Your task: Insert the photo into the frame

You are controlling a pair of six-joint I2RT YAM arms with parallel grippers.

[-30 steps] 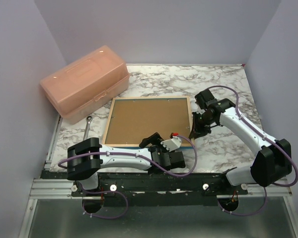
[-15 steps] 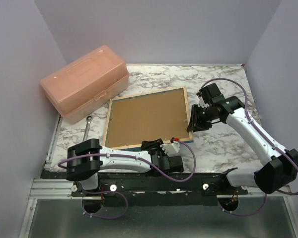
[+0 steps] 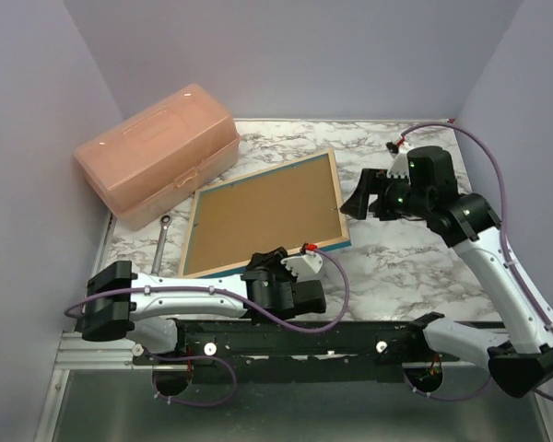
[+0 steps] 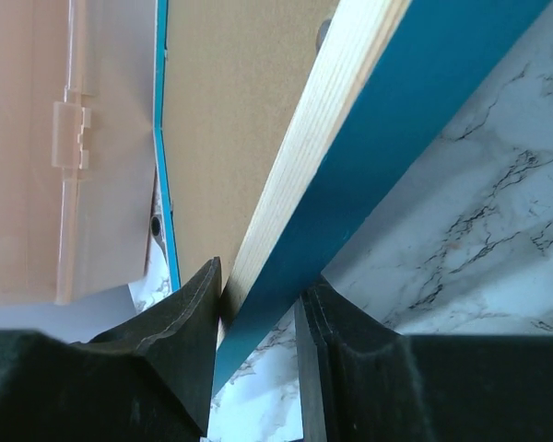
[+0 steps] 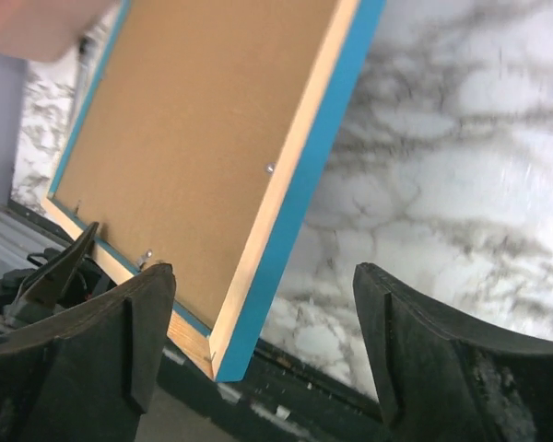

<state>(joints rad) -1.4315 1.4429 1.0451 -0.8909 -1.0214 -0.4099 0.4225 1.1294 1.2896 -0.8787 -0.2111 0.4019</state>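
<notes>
Next, the left gripper rises and shifts to the left in the top view, then releases the near bar (image 4: 264,267), which sits between its fingers.
The frame (image 3: 335,198) is held reverse side up above the marble table, skewed, with pale wood rails and a blue outer edge. A brown backing board (image 3: 263,219) fills it. My left gripper (image 3: 278,268) is shut on the frame's near rail; in the left wrist view the rail (image 4: 369,157) runs between the two fingers of that gripper (image 4: 263,295). My right gripper (image 3: 359,204) hangs open just off the frame's right edge, touching nothing. In the right wrist view the frame's near corner (image 5: 295,212) shows between the spread fingers of that gripper (image 5: 263,285). The photo is out of view.
A translucent pink lidded box (image 3: 157,152) stands at the back left, close to the frame's far corner. A small wrench (image 3: 163,235) lies left of the frame. Bare marble table (image 3: 415,267) stretches to the right, and walls close in three sides.
My right gripper opened, let go of the frame's right edge and rose back to the right. My left gripper closed on the near rail. The frame swung counterclockwise.
</notes>
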